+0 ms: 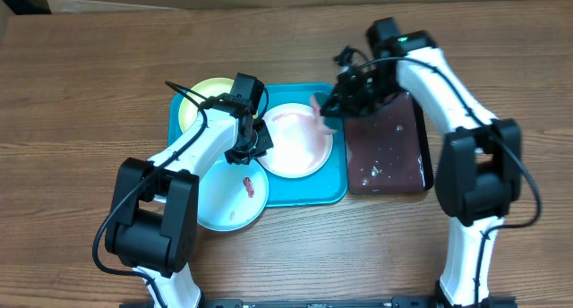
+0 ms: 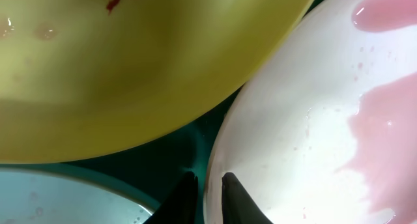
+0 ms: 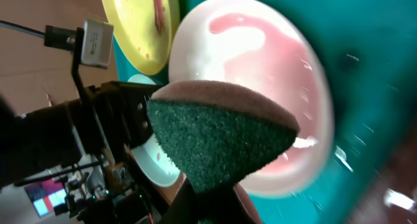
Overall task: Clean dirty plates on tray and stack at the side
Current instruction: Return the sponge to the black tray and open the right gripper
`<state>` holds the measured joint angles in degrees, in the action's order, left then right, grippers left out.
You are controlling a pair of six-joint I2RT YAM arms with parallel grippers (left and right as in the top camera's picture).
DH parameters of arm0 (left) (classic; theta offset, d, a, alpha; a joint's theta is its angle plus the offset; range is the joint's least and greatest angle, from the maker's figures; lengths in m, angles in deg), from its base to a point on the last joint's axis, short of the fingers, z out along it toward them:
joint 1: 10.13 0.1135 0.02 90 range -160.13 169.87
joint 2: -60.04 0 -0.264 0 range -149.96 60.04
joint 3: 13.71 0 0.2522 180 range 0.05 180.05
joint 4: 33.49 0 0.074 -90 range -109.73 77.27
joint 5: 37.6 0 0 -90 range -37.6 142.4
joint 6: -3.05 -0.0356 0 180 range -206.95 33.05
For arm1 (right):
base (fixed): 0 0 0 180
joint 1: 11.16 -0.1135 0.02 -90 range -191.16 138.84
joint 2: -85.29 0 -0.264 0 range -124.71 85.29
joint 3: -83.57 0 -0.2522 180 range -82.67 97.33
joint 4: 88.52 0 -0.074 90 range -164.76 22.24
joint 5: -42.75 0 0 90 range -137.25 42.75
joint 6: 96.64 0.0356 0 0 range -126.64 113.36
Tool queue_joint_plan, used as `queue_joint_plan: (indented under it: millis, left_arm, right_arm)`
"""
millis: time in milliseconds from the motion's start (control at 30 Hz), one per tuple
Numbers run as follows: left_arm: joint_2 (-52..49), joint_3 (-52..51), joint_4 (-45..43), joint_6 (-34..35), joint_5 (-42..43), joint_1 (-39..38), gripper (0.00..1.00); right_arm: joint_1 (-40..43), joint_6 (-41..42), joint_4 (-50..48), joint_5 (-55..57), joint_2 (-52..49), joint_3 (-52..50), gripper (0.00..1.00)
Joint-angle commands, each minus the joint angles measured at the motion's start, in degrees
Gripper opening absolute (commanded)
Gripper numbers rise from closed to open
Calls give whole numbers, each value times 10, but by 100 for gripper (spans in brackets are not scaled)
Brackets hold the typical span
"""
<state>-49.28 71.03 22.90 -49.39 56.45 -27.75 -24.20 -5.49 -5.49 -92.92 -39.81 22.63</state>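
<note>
My right gripper should move right in the overhead view, go down to the plate-free black tray (image 1: 387, 141) and release the sponge.
On the turquoise tray (image 1: 309, 190) lies the white plate (image 1: 295, 140), wet with a pink film. My left gripper (image 1: 254, 149) is at its left rim. In the left wrist view the two fingertips (image 2: 184, 199) straddle the white plate's rim (image 2: 218, 152), a little apart, with tray showing between one finger and the rim. The yellow-green plate (image 1: 201, 98) sits at the tray's back left corner. The light blue plate (image 1: 235, 201), with a red smear, lies at the front left, half off the tray. My right gripper (image 1: 329, 111) is shut on a green and brown sponge (image 3: 221, 142) by the white plate's far right edge.
A narrow black tray (image 1: 387, 156) with liquid stands right of the turquoise tray, under the right arm. Bare wooden table (image 1: 89, 120) lies to the left, front and back. The left arm reaches across the light blue plate's side.
</note>
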Motion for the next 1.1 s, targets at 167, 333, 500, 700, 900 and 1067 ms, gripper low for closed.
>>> queue_joint_plan:
  millis: [167, 333, 500, 700, 900, 1067]
  left_arm:
    - [-1, 11, 2, 2, 2, -4, 18]
    - [-1, 11, 1, 2, 2, -4, 18]
    - [-1, 11, -6, 2, 2, -4, 18]
    - [-1, 11, -10, 2, 2, -4, 18]
    - [-1, 11, -10, 2, 2, -4, 22]
    - [-1, 11, -10, 2, 2, -4, 25]
  right_arm:
    - [63, -19, 81, 229, 35, 11, 4]
    - [61, 8, 80, 370, 35, 8, 4]
    - [49, 18, 80, 423, 35, 7, 4]
    - [40, 47, 60, 444, 35, -21, 4]
    - [36, 46, 16, 443, 35, -69, 61]
    - [41, 47, 16, 443, 35, -50, 69]
